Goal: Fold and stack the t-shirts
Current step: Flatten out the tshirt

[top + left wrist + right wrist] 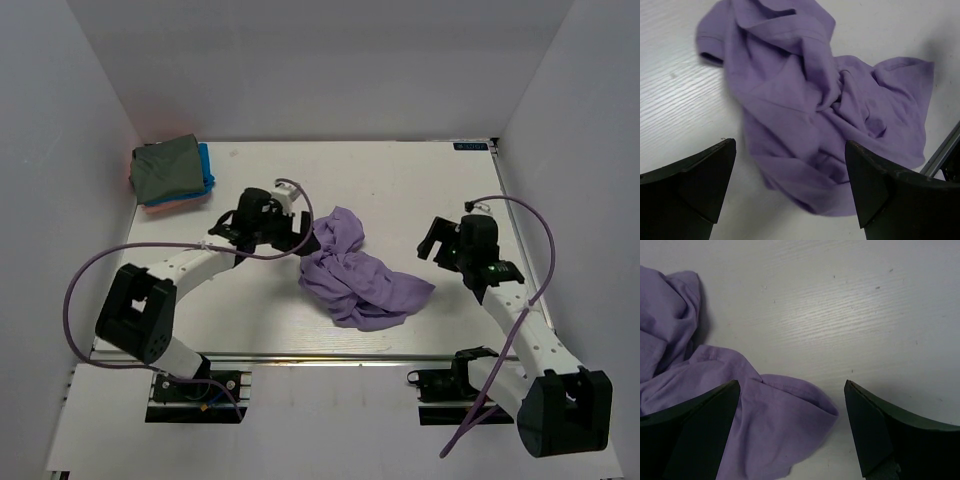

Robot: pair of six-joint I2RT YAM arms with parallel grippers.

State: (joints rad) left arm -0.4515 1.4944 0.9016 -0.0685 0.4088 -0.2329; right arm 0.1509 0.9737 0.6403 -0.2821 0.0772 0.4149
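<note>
My left gripper lowers next, moving to the right in the top view onto the heap's raised fold, because the bunched cloth there offers a fold to pinch.
A crumpled lavender-purple t-shirt (pixel 355 275) lies in a heap in the middle of the table. It also shows in the left wrist view (pixel 810 105) and the right wrist view (pixel 740 410). My left gripper (pixel 300 238) is open and empty, above the left edge of the heap, toward the back (pixel 790 185). My right gripper (pixel 437 240) is open and empty, to the right of the shirt, over its sleeve end (pixel 790 427). A stack of folded shirts stands at the back left: olive-grey (pixel 165 166) on top, bright blue (pixel 207 165) and salmon-pink (pixel 165 206) beneath.
White walls close the table on the left, back and right. A metal rail (pixel 330 358) runs along the near edge by the arm bases. Purple cables (pixel 540 240) loop from both arms.
</note>
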